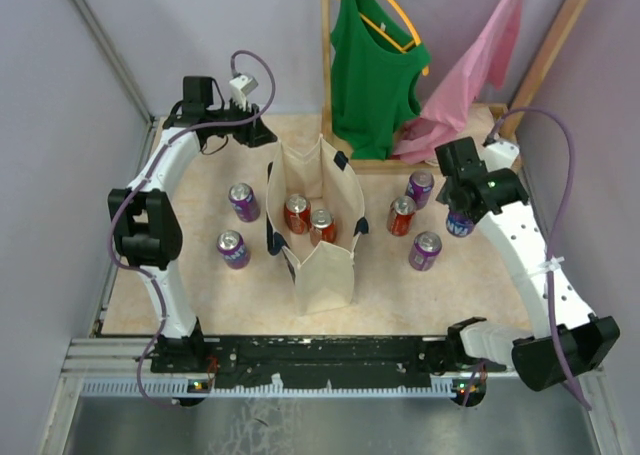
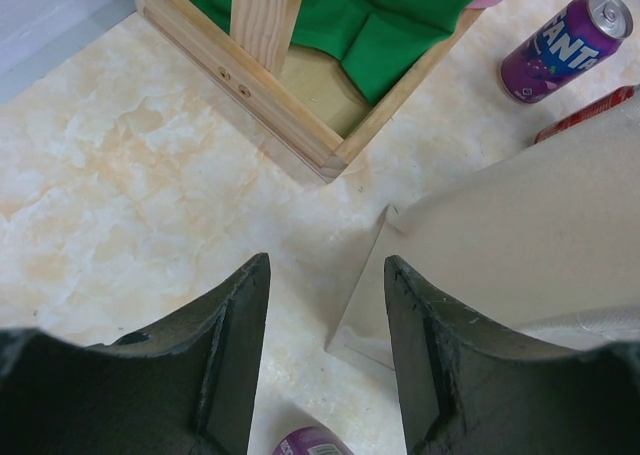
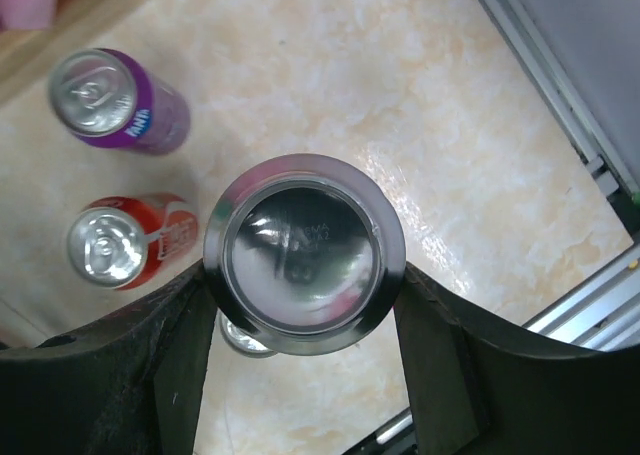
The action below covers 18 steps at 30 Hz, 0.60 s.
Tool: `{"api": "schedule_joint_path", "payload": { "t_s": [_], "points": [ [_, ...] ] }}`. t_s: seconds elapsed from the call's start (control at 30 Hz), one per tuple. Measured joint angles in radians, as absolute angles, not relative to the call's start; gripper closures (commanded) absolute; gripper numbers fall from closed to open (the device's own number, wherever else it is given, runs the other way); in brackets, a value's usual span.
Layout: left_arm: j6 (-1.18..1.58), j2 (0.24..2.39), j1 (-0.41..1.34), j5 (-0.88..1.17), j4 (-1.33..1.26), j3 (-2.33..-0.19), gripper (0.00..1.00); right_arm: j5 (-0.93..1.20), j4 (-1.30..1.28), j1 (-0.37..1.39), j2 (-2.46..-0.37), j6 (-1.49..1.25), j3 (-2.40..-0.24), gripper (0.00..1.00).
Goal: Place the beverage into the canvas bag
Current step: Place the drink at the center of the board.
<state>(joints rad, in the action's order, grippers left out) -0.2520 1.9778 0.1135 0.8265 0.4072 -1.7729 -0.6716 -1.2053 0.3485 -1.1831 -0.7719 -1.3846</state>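
I will next lower my right gripper to the bare tabletop beside the loose purple and red cans, because the purple can it holds is still above it.
The canvas bag (image 1: 325, 265) stands upright mid-table with two red cans (image 1: 297, 213) inside; its cream wall (image 2: 520, 245) fills the right of the left wrist view. My right gripper (image 1: 468, 203) is shut on a purple beverage can (image 1: 460, 222) to the right of the bag. In the right wrist view that can's silver concave end (image 3: 305, 253) faces the camera, clamped between both fingers of the gripper (image 3: 305, 273). My left gripper (image 1: 250, 127) hangs empty behind the bag's left corner, its fingers (image 2: 240, 315) slightly apart above bare tabletop.
Loose cans stand around the bag: purple ones (image 1: 243, 202) (image 1: 233, 248) on its left, a purple (image 1: 420, 187), a red (image 1: 402, 215) and another purple (image 1: 425, 250) on its right. A wooden clothes rack (image 1: 326, 75) with a green top (image 1: 372, 70) and a pink garment (image 1: 470, 75) stands behind.
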Motion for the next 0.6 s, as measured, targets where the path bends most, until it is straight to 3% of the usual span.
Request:
{"api": "schedule_joint_path", "payload": {
  "t_s": [0.37,0.6],
  "points": [
    [-0.258,1.966,0.113,0.810,0.419,-1.756,0.44,-0.587,-0.897,0.160,-1.193,-0.695,-1.241,1.00],
    [-0.250,1.945,0.113,0.802,0.418,-1.738,0.44,-0.550,-0.752,0.129,-1.308,-0.664,-1.148,1.00]
  ]
}}
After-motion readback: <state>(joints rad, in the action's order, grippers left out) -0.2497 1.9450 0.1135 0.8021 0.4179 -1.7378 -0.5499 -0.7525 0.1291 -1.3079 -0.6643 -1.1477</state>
